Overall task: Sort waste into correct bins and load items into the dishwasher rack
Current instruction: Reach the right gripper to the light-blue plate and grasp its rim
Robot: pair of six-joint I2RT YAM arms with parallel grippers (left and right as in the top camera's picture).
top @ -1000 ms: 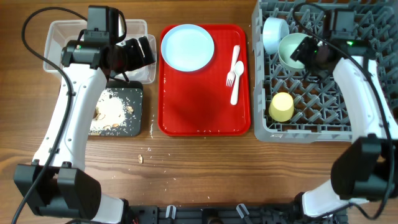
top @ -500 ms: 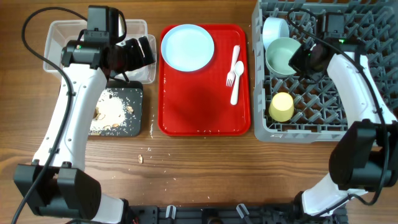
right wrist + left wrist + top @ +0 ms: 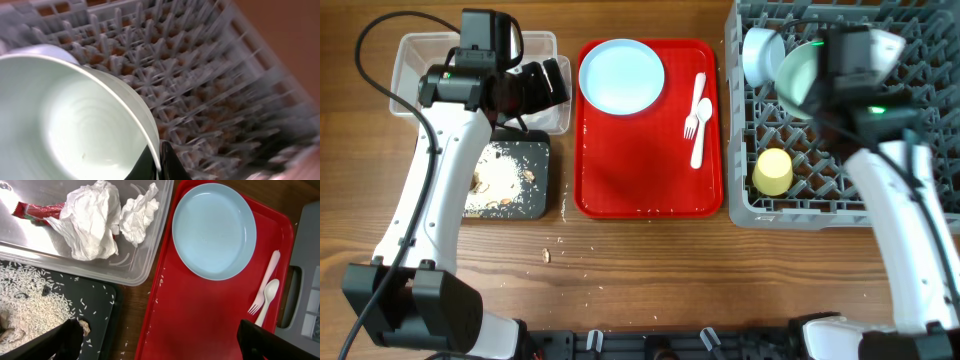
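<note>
My right gripper will turn and go down to the rack's wires beyond the yellow cup to release the mint green bowl, because the wires are below, to the gripper's left in the overhead view.
My right gripper (image 3: 157, 162) is shut on the rim of the mint green bowl (image 3: 65, 120), which hangs tilted above the grey dishwasher rack (image 3: 200, 90). From overhead the mint bowl (image 3: 797, 72) sits next to the light blue bowl (image 3: 760, 50), with the yellow cup (image 3: 772, 172) lower in the rack (image 3: 910, 200). My left gripper (image 3: 160, 347) is open and empty over the black tray's (image 3: 100, 310) edge and the red tray. White napkins (image 3: 90, 222) and a red wrapper (image 3: 35, 211) lie in the clear tub (image 3: 60, 190). Rice-like scraps (image 3: 30, 290) cover the black tray.
A flat red serving tray (image 3: 640, 160) holds the light blue plate (image 3: 621, 77) and the white fork and spoon (image 3: 698, 115). A few crumbs (image 3: 546, 255) lie on the wooden table in front of the black tray. The right arm (image 3: 895, 200) stands high over the rack.
My right gripper has closed on the mint green bowl's rim and lifted it, the arm rising toward the overhead camera. The left arm has not moved.
</note>
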